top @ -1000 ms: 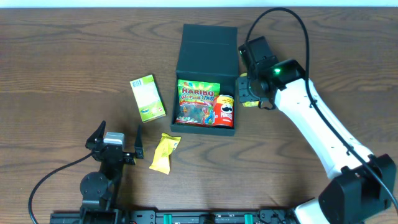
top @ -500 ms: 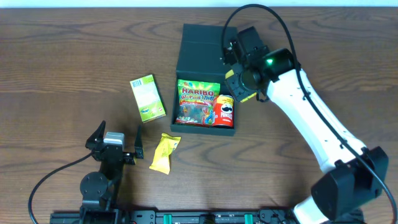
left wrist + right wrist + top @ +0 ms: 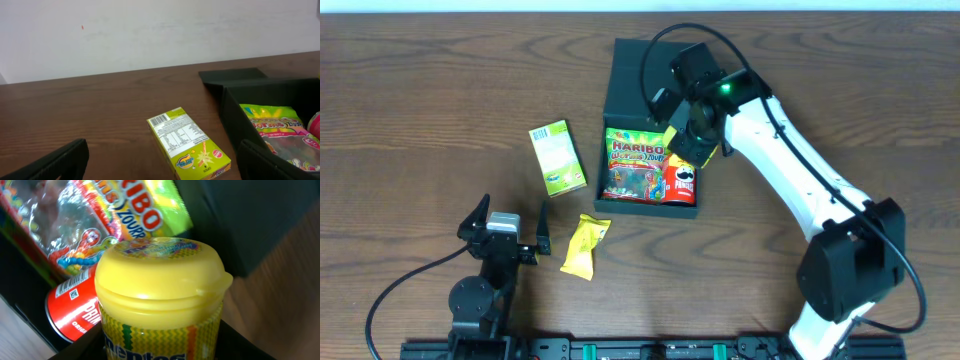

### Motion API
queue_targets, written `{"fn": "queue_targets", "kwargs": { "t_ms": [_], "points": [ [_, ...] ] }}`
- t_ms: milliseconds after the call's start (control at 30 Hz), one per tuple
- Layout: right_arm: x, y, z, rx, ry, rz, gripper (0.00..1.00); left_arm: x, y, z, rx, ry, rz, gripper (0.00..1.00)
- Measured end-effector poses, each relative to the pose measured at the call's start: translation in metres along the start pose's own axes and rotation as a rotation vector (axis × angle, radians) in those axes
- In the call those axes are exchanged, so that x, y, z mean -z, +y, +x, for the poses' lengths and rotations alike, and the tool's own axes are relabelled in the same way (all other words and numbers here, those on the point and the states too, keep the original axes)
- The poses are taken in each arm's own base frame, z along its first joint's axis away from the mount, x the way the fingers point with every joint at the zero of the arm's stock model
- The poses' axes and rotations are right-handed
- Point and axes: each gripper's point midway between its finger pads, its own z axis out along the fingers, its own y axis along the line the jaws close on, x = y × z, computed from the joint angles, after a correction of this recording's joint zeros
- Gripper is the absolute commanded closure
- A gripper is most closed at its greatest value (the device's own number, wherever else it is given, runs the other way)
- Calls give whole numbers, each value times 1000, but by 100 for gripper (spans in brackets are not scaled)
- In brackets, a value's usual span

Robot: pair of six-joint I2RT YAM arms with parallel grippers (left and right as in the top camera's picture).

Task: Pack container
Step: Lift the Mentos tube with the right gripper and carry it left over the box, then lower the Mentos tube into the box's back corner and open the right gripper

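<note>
Next I will turn my right gripper to square the yellow Mentos bottle (image 3: 157, 295) with the box and lower it beyond the Pringles can (image 3: 681, 180), since the bottle hangs slanted.
The container (image 3: 650, 208) is a dark green square box in the middle of the table, its flap lid (image 3: 638, 72) folded back. Inside lie a Haribo bag (image 3: 638, 165) and a red Pringles can (image 3: 681, 180). My right gripper (image 3: 692, 140) hovers over the box's right side, shut on a yellow Mentos bottle (image 3: 157, 295). In the right wrist view the bottle fills the frame, with the Haribo bag (image 3: 100, 225) and Pringles can (image 3: 75, 305) beyond it. My left gripper (image 3: 510, 224) rests open near the front left, holding nothing.
A light-green carton (image 3: 557, 157) lies left of the box; it also shows ahead of the left gripper (image 3: 160, 166) as the carton (image 3: 189, 142). A yellow packet (image 3: 585, 245) lies on the wood in front of the box, right of the left gripper.
My right arm has swung left with the Mentos bottle, from beside the box's right wall to above its interior. The left arm has stayed still.
</note>
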Motion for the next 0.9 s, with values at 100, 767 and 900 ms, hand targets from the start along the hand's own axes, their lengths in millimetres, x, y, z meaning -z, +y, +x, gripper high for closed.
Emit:
{"fn": "queue_targets", "kwargs": {
  "t_ms": [100,767,900],
  "points": [
    [-1,0,-4,95,-17,-3,51,0,0,0,0,0,0,5],
    [-37,3,-26,402,-80,-54,46,0,0,0,0,0,0,5],
    [-39,-2,-33,419,-102,-32,48,0,0,0,0,0,0,5]
  ]
}}
